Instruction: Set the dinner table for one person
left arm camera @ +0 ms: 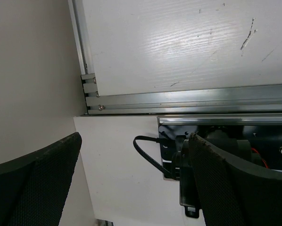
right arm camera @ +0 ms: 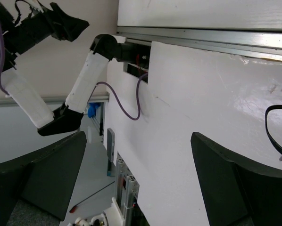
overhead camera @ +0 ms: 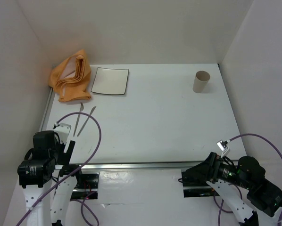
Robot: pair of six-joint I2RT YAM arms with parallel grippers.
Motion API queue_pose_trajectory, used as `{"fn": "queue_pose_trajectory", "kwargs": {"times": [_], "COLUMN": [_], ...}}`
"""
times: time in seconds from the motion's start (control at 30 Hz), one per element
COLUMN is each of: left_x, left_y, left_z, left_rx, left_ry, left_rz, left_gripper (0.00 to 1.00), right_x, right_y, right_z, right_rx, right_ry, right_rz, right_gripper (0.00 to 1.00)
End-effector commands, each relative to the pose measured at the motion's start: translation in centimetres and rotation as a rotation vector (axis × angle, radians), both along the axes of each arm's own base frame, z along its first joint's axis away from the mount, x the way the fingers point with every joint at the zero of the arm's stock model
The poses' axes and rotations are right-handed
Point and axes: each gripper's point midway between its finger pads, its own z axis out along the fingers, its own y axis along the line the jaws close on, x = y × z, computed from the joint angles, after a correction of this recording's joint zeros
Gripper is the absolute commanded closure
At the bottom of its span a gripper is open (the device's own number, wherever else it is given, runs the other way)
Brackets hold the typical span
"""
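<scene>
My left gripper moves outward past the cutlery next, then lowers open onto the crumpled orange cloth's raised folds, which stand up enough to fit between its fingers.
The dinner table (overhead camera: 160, 122) is a large white tabletop with metal rails. At its far left lie a crumpled orange cloth (overhead camera: 71, 75) and a small square white plate (overhead camera: 110, 80). Two slim pieces of metal cutlery (overhead camera: 82, 120) lie side by side near the left edge. A beige cup (overhead camera: 201, 81) stands upright at the far right. My left gripper (overhead camera: 68, 149) is open and empty, hanging over the table's near left corner (left arm camera: 134, 141). My right gripper (overhead camera: 190, 176) is open and empty, below the near rail, off the tabletop (right arm camera: 138, 136).
White walls enclose the table on three sides. A metal rail (overhead camera: 145, 165) runs along the near edge, also seen in the left wrist view (left arm camera: 188, 101). A purple cable (overhead camera: 97, 136) loops over the table's near left part. Black arm base mounts (overhead camera: 84, 181) sit under the rail.
</scene>
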Motion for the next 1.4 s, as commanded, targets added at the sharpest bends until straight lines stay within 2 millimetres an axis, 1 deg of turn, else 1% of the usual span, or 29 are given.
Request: {"fn": "queue_pose_trajectory", "kwargs": {"times": [0.0, 0.13, 0.23, 0.27, 0.33, 0.37, 0.4, 0.47, 0.5, 0.53, 0.57, 0.6, 0.63, 0.67, 0.7, 0.73, 0.77, 0.8, 0.83, 0.87, 0.9, 0.93, 1.0, 1.03, 1.1, 1.17, 1.23, 1.33, 1.37], "left_x": [-0.2, -0.4, 0.7, 1.1, 2.8, 5.1, 6.6, 9.8, 13.1, 15.0, 17.2, 19.0, 23.5, 25.5, 27.5, 29.5, 33.1, 35.0, 36.7, 38.3, 40.5, 42.5, 45.0, 47.0, 49.0, 52.0, 53.5, 56.2, 56.6], "left_y": [0.1, 0.1, -0.7, -1.6, -3.4, -4.6, -4.8, -6.1, -6.1, -6.2, -5.3, -4.6, -3.4, -2.9, -3.7, -4.0, -4.2, -4.7, -4.8, -4.9, -5.0, -5.0, -4.9, -4.9, -5.1, -4.5, -3.4, -3.2, -3.0], "left_z": [0.2, 0.4, 3.0, 6.1, 9.9, 11.4, 15.7, 18.6, 20.3, 20.8, 21.4, 23.8, 22.3, 22.3, 22.7, 22.0, 21.2, 20.7, 20.6, 20.0, 18.5, 19.2, 18.0, 17.2, 15.8, 14.5, 14.0, 13.2, 12.8], "left_rx": [0.005, 0.006, -0.060, -0.112, -0.203, -0.277, -0.279, -0.352, -0.369, -0.380, -0.363, -0.363, -0.364, -0.365, -0.383, -0.396, -0.412, -0.429, -0.424, -0.418, -0.409, -0.385, -0.359, -0.319, -0.266, -0.158, -0.057, 0.072, 0.121], "left_ry": [-0.017, -0.046, -0.133, -0.213, -0.288, -0.278, -0.396, -0.428, -0.412, -0.395, -0.396, -0.454, -0.400, -0.407, -0.426, -0.419, -0.439, -0.451, -0.473, -0.479, -0.466, -0.534, -0.563, -0.593, -0.595, -0.620, -0.649, -0.704, -0.708], "left_rz": [0.013, 0.016, 0.038, 0.030, -0.026, -0.062, -0.096, -0.169, -0.212, -0.238, -0.220, -0.177, -0.129, -0.115, -0.135, -0.140, -0.154, -0.137, -0.131, -0.134, -0.139, -0.144, -0.146, -0.153, -0.154, -0.099, -0.032, -0.019, -0.006], "left_gripper": [0.00, 0.00, 0.00, 0.00, 0.00, 0.00, 0.00, 0.00, 0.00, 0.00, 0.00, 0.00, 0.00, 0.00, 0.00, 0.00, 0.00, 0.00, 0.00, 0.00, 0.00, 0.00, 0.00, 0.00, 0.00, 0.00, 0.00, 0.00, 0.00], "right_x": [-0.1, 0.4, 0.9, 1.0, 1.5, 1.8, 2.2, 3.4, 4.2, 4.8, 5.9, 7.3, 8.5, 9.4, 11.1, 12.0, 13.2, 14.7, 15.9, 16.9, 17.8, 19.1, 21.2, 22.4, 24.3, 26.2, 27.2, 29.2, 30.1], "right_y": [-0.3, -0.6, -0.7, -0.6, -0.8, -0.9, -1.0, -1.4, -1.4, -1.5, -1.9, -1.6, -1.9, -1.8, -1.2, -0.9, -0.8, -0.2, 0.3, 0.7, 1.1, 1.9, 3.2, 3.7, 4.8, 6.4, 7.9, 10.7, 11.5], "right_z": [-0.7, -0.9, -1.4, -1.4, -1.0, -0.7, 0.1, 0.7, 1.4, 1.7, 1.9, 2.1, 3.2, 3.7, 4.7, 5.2, 5.6, 5.3, 6.5, 6.6, 7.1, 7.0, 7.5, 6.9, 6.5, 6.5, 6.1, 4.6, 2.9], "right_rx": [-0.001, -0.021, -0.035, -0.037, -0.056, -0.073, -0.091, -0.133, -0.168, -0.193, -0.241, -0.291, -0.309, -0.332, -0.365, -0.385, -0.413, -0.467, -0.460, -0.473, -0.474, -0.496, -0.475, -0.497, -0.492, -0.486, -0.485, -0.478, -0.510], "right_ry": [-0.024, -0.047, -0.041, -0.026, -0.033, -0.049, -0.050, -0.058, -0.052, -0.055, -0.073, -0.055, -0.091, -0.100, -0.125, -0.140, -0.158, -0.150, -0.184, -0.195, -0.219, -0.232, -0.287, -0.290, -0.317, -0.347, -0.374, -0.394, -0.374], "right_rz": [-0.002, -0.025, -0.046, -0.049, -0.070, -0.077, -0.089, -0.132, -0.144, -0.162, -0.198, -0.212, -0.253, -0.264, -0.263, -0.267, -0.284, -0.272, -0.287, -0.289, -0.294, -0.280, -0.283, -0.286, -0.296, -0.275, -0.219, -0.135, -0.103], "right_gripper": [0.00, 0.00, 0.00, 0.00, 0.00, 0.00, 0.00, 0.00, 0.00, 0.00, 0.00, 0.00, 0.00, 0.00, 0.00, 0.00, 0.00, 0.00, 0.00, 0.00, 0.00, 0.00, 0.00, 0.00, 0.00, 0.00, 0.00, 0.00, 0.00]}}
